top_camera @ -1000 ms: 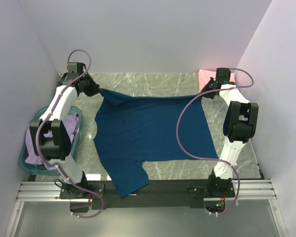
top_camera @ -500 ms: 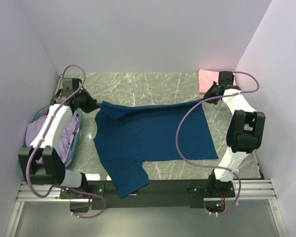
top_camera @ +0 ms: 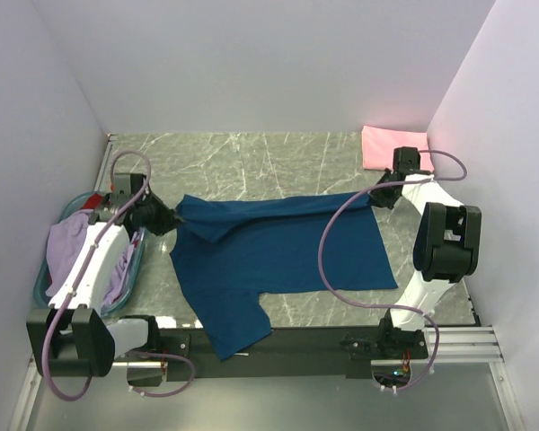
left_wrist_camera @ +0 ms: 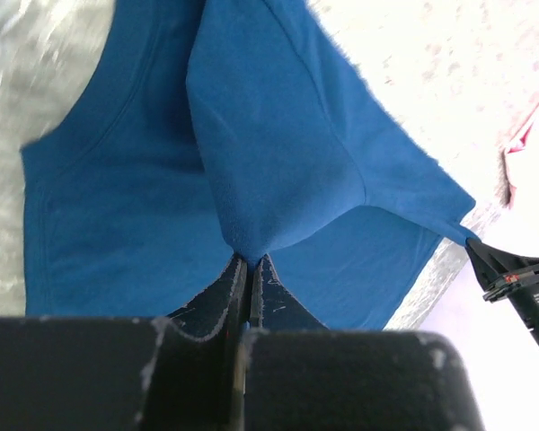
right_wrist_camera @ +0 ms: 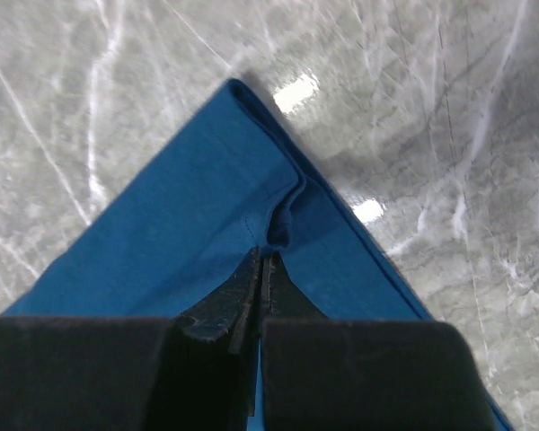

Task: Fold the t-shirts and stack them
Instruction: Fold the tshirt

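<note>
My left gripper moves back next, then away from the basket over the shirt's body, since the held far edge is only partly doubled over.
A navy blue t-shirt [top_camera: 278, 251] lies spread on the marble table, its far edge lifted and doubled over toward the front. My left gripper [top_camera: 172, 218] is shut on the shirt's far left corner [left_wrist_camera: 251, 235]. My right gripper [top_camera: 374, 191] is shut on the far right corner [right_wrist_camera: 278, 229]. One sleeve [top_camera: 234, 328] hangs over the near table edge. A pink t-shirt [top_camera: 386, 144] lies folded at the back right. Lavender cloth [top_camera: 67, 247] and a bit of red cloth [top_camera: 92, 199] sit in the basket at left.
A teal plastic basket [top_camera: 41, 289] stands at the table's left edge, beside my left arm. White walls close in the table on three sides. Bare marble [top_camera: 251, 162] lies behind the shirt.
Both grippers have pulled the shirt's far edge toward the front, folding it over the body. The left arm has swung toward the front along the basket, and the pink shirt is now uncovered.
</note>
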